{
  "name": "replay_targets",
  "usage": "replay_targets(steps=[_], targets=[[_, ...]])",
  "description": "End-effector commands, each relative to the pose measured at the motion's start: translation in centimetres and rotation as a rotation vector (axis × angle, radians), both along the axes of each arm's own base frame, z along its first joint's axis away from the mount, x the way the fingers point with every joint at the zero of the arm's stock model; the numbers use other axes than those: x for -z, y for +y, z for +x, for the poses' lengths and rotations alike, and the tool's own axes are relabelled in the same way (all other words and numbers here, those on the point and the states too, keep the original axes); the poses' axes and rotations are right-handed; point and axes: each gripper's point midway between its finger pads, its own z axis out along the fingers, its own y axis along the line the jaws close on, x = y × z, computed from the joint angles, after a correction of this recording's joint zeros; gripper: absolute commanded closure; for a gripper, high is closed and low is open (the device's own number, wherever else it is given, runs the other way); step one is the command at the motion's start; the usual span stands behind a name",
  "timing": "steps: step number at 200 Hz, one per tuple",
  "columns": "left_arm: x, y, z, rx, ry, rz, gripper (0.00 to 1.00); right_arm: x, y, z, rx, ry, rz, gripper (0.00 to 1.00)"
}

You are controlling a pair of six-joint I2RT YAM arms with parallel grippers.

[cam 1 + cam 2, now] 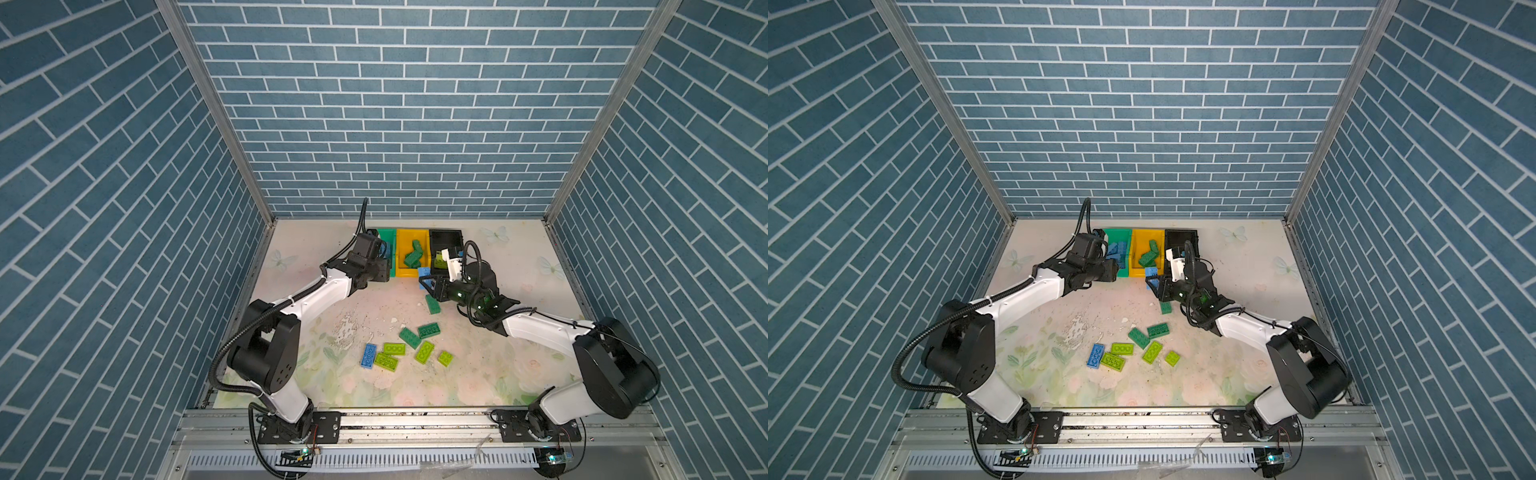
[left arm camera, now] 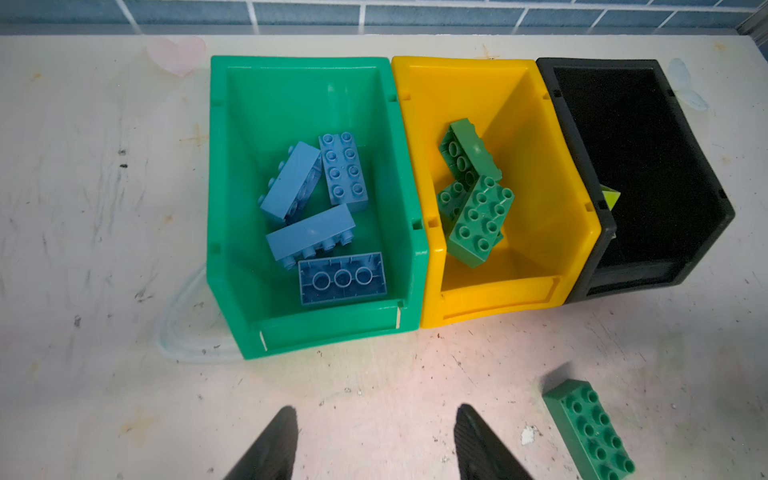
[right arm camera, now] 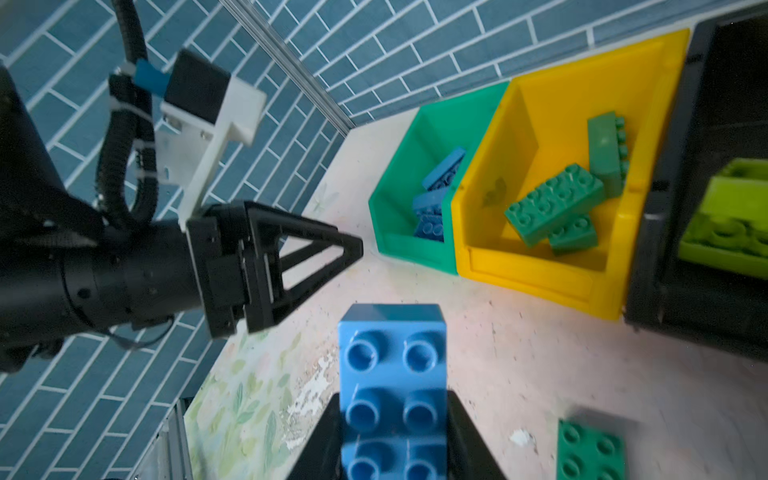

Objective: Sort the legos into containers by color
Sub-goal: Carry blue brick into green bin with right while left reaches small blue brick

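Observation:
I will next carry the matching brick outward with my right gripper, over the inside of the green container (image 1: 388, 239) (image 3: 441, 164) with the light blue legos, and let it go, because the container stands outward.
Three containers stand in a row at the back: a green one (image 2: 291, 95) with several light blue legos (image 2: 328, 216), a yellow one (image 2: 519, 137) with dark green legos (image 2: 473, 195), and a black one (image 2: 623, 124) with lime legos (image 3: 731, 216). My left gripper (image 2: 376, 409) hangs open and empty just in front of the green container. My right gripper (image 3: 392, 397) is shut on a blue brick (image 3: 392, 353), held above the table in front of the yellow container (image 1: 401, 266). Loose legos lie mid-table: dark green (image 1: 409, 337), lime (image 1: 394, 348) and blue (image 1: 368, 355).
One dark green brick (image 1: 432, 304) lies on the table right beside my right gripper. A clear tube (image 2: 183, 328) curls by the green container's outer side. Brick-patterned walls (image 1: 124, 249) close three sides, and a metal rail (image 1: 415, 419) runs along the front.

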Motion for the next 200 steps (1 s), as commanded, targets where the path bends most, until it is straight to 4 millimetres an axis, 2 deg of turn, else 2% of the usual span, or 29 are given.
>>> replay_targets(steps=[1,34,87,155,200], targets=[[0.7,1.6,-1.4,-0.047,0.048,0.023,0.38,-3.6,2.1,1.2,-0.072,-0.049,0.177,0.97],[1.6,3.7,-3.3,-0.094,0.104,0.056,0.37,-3.9,4.7,3.1,-0.136,-0.021,0.294,0.97],[2.9,5.9,-6.9,-0.145,0.190,0.076,0.37,-2.8,7.3,6.5,-0.133,0.017,0.360,0.96],[5.4,7.0,-11.7,-0.159,0.307,0.050,0.36,-1.2,10.2,11.1,-0.112,0.045,0.358,0.92],[6.4,7.2,-14.2,-0.154,0.363,0.041,0.36,0.9,11.6,13.7,-0.082,0.070,0.315,0.90]])
